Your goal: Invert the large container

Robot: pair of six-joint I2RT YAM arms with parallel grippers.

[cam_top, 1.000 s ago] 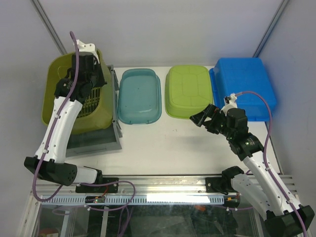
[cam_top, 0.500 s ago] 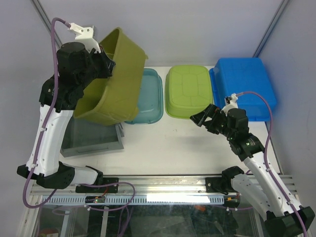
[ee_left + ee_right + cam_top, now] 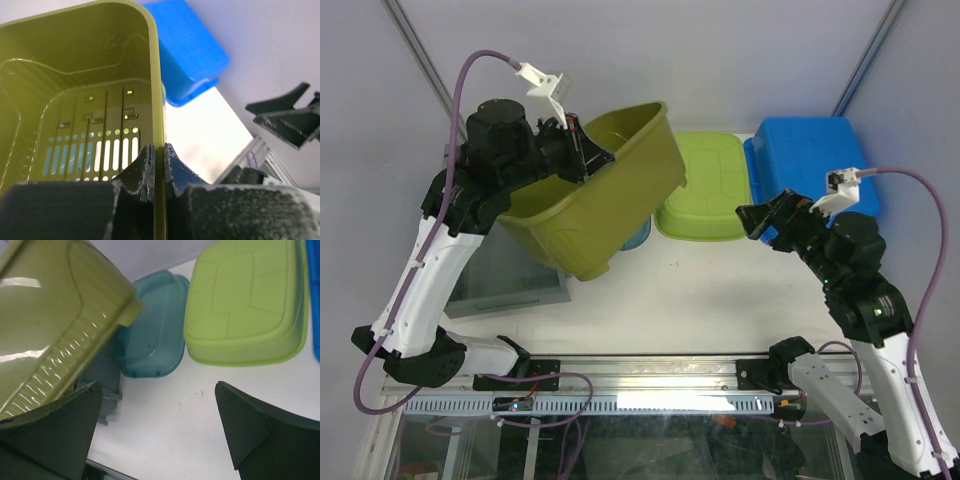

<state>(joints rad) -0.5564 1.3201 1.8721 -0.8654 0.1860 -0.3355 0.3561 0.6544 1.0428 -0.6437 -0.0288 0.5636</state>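
The left gripper moves down toward the right in the top view next and releases the container [image 3: 605,200], as the bare white tabletop lies below the gripper on that side.
The large olive-green container [image 3: 605,200] hangs in the air above the table, tilted on its side, its open mouth facing up and away. My left gripper [image 3: 578,148] is shut on its rim; in the left wrist view the fingers [image 3: 146,165] pinch the thin green wall [image 3: 156,115], with the slotted bottom [image 3: 95,150] seen from inside. My right gripper [image 3: 765,220] is open and empty, raised to the right of the container. The right wrist view shows the container's ribbed outer wall [image 3: 55,325] at upper left.
A grey tray [image 3: 510,280] lies on the table under the left arm. A teal tub [image 3: 150,335] is partly hidden behind the container. A lime-green tub [image 3: 705,185] lies upside down at centre back, a blue bin [image 3: 815,170] at back right.
My left arm has lifted the olive container off the grey tray, swung it right over the teal tub and tilted it further. My right arm has risen and moved right.
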